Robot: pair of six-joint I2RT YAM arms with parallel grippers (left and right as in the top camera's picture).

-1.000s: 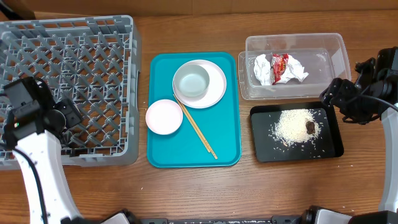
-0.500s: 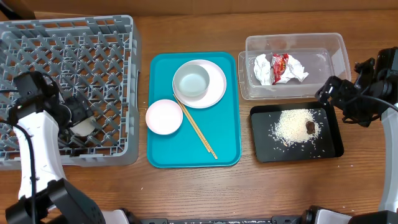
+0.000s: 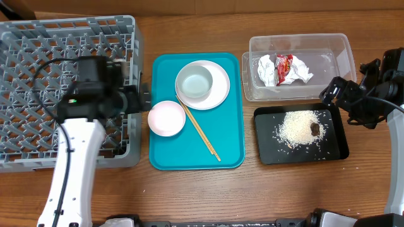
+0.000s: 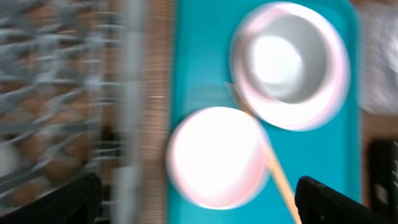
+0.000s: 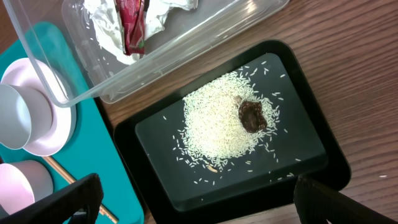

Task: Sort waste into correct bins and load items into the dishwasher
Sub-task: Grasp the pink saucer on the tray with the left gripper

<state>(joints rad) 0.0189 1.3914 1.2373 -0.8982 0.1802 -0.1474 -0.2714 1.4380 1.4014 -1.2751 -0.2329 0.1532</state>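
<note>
My left gripper moves across and down astride the pink bowl's rim beside the chopsticks next. That spot is below the gripper and to its right in the overhead view.
My left gripper [image 3: 144, 98] is open and empty over the right wall of the grey dish rack [image 3: 38, 44], just left of the pink bowl [image 3: 166, 118]. In the blurred left wrist view the pink bowl [image 4: 217, 155] lies between my open fingers. The pale grey bowl [image 3: 194, 82] sits on the white plate [image 3: 219, 90]. The chopsticks [image 3: 203, 133] lie on the teal tray. Napkin [image 3: 267, 69] and red wrapper [image 3: 284, 67] are in the clear tub [image 3: 338, 47]. Rice [image 3: 300, 126] and the brown lump [image 3: 315, 128] are on the black tray [image 3: 268, 151]. My right gripper [image 3: 332, 94] is open and empty. The white cup is hidden.
The teal tray [image 3: 183, 154] lies between the rack and the two bins. In the right wrist view my open gripper [image 5: 199, 205] hangs over the black tray's [image 5: 155, 199] near edge, with the tub [image 5: 186, 56] behind it. Bare wood runs along the front.
My left arm has swung right from the rack's front left to its right wall, near the pink bowl. The white cup seen in the rack is now under the arm. The right arm has stayed put.
</note>
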